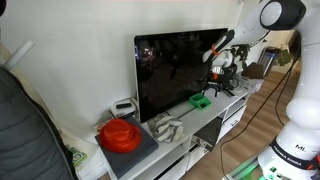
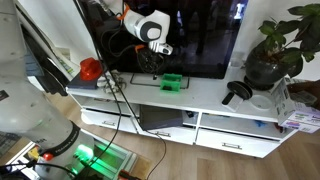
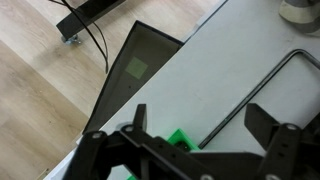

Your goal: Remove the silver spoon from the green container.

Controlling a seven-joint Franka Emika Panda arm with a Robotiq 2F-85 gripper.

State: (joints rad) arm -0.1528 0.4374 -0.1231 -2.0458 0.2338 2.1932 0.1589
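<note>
The green container is below my gripper and off to one side. So my gripper will next turn and go down toward the green container's edge by the TV foot [image 2: 167, 76].
The small bright green container sits on the white cabinet top in front of the TV in both exterior views [image 1: 200, 101] [image 2: 172, 82]. In the wrist view only a corner of it [image 3: 180, 139] shows, behind the gripper body. My gripper [image 1: 221, 76] [image 2: 158, 64] hangs above the container, a little to one side. In the wrist view its two black fingers [image 3: 200, 125] are spread wide apart with nothing between them. I cannot make out the silver spoon in any view.
A large black TV [image 1: 180, 70] stands right behind the container, with its thin metal foot [image 3: 250, 90] on the cabinet top. A round red hat [image 1: 120, 134] [image 2: 90, 68] and a crumpled cloth [image 1: 166, 127] lie at one end. A potted plant [image 2: 270, 55] and a black object [image 2: 236, 93] stand at the other end.
</note>
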